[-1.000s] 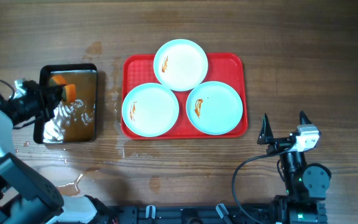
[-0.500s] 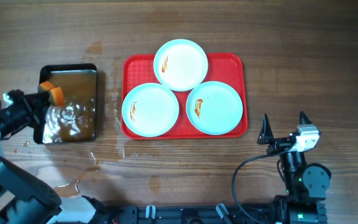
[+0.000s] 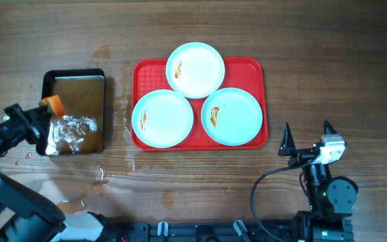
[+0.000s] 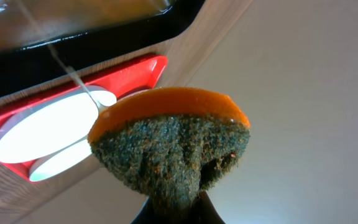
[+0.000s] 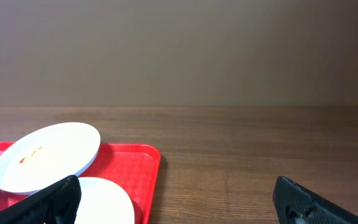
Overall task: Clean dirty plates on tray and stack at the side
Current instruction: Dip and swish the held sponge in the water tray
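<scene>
The front plate nearest the pan carries an orange-red smear. My left gripper rises next, carries the sponge over that plate, lowers it and releases.
Three pale plates sit on the red tray: one at the back, one front left, one front right. Each has a small orange-red smear. My left gripper is shut on an orange sponge with a dark green scouring face, held at the left edge of the black pan. Water drips from the sponge. The tray and two plates show behind it in the left wrist view. My right gripper is open and empty, right of the tray's front right corner.
The black pan holds brownish water with glinting ripples. Water drops and wet patches lie on the wooden table in front of the pan and by the tray's left edge. The right wrist view shows the tray's edge and bare table beyond.
My left gripper has moved the sponge slightly left and toward the front, above the pan's water, to the pan's left edge. The right arm has not moved.
</scene>
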Available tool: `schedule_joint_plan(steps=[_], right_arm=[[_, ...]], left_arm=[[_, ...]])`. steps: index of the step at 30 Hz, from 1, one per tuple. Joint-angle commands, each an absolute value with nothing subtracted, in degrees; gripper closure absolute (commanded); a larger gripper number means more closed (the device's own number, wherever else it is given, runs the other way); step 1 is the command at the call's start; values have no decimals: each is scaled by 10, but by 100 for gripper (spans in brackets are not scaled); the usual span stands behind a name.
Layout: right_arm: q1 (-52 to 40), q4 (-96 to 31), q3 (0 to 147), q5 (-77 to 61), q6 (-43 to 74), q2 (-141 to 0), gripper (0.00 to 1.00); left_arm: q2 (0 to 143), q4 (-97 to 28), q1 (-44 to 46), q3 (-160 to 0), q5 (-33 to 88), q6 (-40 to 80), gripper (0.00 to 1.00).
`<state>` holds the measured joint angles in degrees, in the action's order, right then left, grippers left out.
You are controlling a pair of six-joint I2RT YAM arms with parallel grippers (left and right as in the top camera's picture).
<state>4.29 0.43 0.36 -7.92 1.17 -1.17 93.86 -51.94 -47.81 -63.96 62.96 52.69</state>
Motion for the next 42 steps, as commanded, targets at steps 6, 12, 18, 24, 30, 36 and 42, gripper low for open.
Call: schedule_joint_plan(steps=[6, 12, 18, 24, 30, 36, 42], right_arm=[[46, 6, 3, -88, 4, -10, 0], [46, 6, 3, -88, 3, -10, 0], [46, 6, 3, -88, 4, -10, 0], [46, 6, 3, -88, 4, -10, 0], [46, 6, 3, -88, 4, -10, 0], [46, 6, 3, -88, 4, -10, 0], [46, 6, 3, -88, 4, -10, 0]], left_arm=[[939, -493, -481, -637, 560, 637, 96], [939, -491, -481, -637, 536, 637, 96], [939, -491, -459, -637, 438, 635, 96], [939, -466, -408, -637, 416, 643, 96], [939, -441, -428, -637, 592, 719, 96], [941, -485, -401, -635, 412, 704, 96], [963, -447, -378, -630, 499, 710, 96]])
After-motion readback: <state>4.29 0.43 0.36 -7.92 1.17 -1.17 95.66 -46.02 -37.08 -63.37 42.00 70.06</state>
